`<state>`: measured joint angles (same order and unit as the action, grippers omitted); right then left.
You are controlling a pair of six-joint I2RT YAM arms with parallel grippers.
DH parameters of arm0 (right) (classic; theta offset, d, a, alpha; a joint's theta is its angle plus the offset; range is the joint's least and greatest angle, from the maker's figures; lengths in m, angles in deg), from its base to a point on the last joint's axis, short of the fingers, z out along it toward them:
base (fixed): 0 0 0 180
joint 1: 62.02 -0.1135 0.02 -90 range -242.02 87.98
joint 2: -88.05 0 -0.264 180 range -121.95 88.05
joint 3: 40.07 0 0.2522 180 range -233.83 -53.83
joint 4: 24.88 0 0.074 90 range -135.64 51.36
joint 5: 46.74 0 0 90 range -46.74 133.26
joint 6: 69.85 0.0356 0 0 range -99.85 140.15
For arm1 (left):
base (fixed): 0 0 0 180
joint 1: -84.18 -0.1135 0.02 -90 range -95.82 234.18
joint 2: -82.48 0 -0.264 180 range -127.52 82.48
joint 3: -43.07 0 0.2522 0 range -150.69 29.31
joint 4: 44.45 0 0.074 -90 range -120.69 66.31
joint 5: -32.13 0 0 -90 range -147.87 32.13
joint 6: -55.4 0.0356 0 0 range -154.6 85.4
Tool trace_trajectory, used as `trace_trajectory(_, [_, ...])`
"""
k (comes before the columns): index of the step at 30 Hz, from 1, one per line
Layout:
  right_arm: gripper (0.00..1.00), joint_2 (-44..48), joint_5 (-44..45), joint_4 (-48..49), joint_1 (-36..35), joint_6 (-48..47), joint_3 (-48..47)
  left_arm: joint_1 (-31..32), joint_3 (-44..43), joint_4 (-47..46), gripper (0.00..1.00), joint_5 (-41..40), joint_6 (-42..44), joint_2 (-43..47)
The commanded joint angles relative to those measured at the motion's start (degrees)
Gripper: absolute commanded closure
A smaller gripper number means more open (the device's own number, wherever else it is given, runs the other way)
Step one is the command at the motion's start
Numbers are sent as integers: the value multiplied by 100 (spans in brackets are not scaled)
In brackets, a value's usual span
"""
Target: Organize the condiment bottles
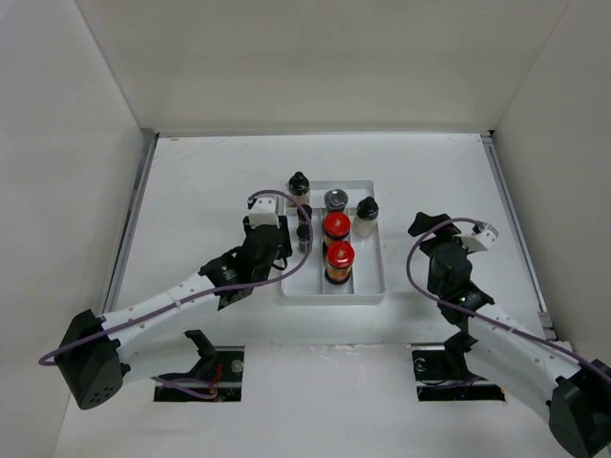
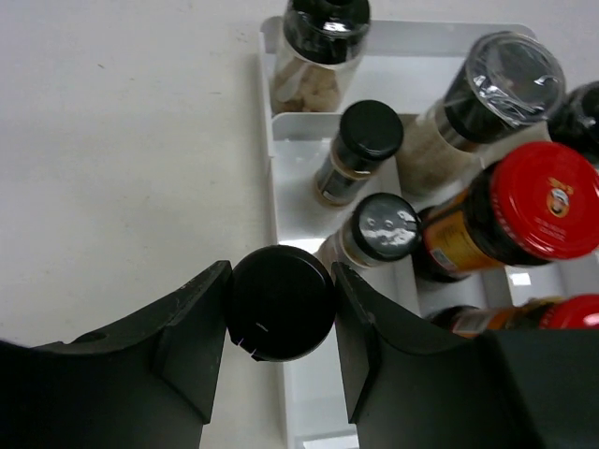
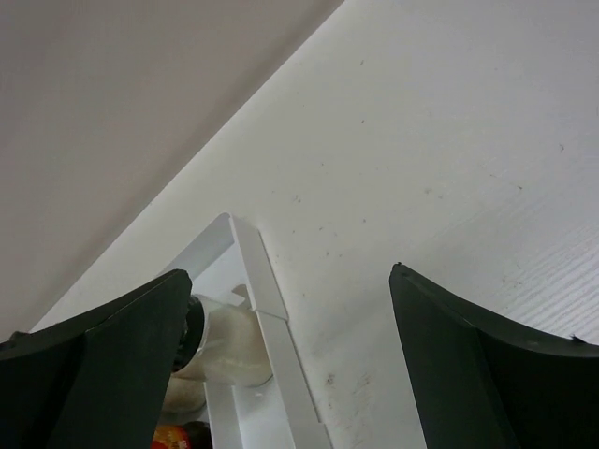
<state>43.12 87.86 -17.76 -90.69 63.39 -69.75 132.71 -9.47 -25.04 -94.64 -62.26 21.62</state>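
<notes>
I will next move my left gripper across the tray's rim, lower the jar and let go of its cap, because the bare bottom of the tray is below the gripper, to its right in the top view.
A shallow white tray (image 1: 377, 286) holds two red-capped bottles (image 1: 335, 227) (image 1: 340, 256), a silver-capped bottle (image 1: 335, 199), a whitish black-capped bottle (image 1: 367, 212) and small black-capped jars (image 1: 305, 212) in its left column. My left gripper (image 2: 281, 309) is shut on the black cap of a small jar (image 2: 281, 302) and holds it over the tray's left rim (image 2: 273, 201), in front of a shiny-capped jar (image 2: 379, 224). In the top view the left gripper (image 1: 286, 250) covers that jar. My right gripper (image 3: 290, 271) is open and empty, right of the tray (image 3: 267, 290).
A black-capped jar with pale contents (image 1: 299, 183) stands at the tray's back left corner. White walls enclose the table on three sides. Bare table (image 1: 200, 191) lies left and right of the tray.
</notes>
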Motion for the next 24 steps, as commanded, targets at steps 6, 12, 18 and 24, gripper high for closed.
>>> trace_trajectory(6, [4, -95, 14, 162, 155, 325, 98, 231, -121, -591, 66, 812, -196, -382])
trace_trajectory(12, [1, -218, 14, 162, 164, 308, 63, 266, 38, -934, 66, 944, -196, -725])
trace_trajectory(18, [0, -402, 5, 328, 164, 272, 63, 345, 73, -1048, 63, 1085, -240, -866])
trace_trajectory(24, [0, -324, 23, 329, 199, 246, 81, 503, 73, -917, 59, 918, -249, -1138])
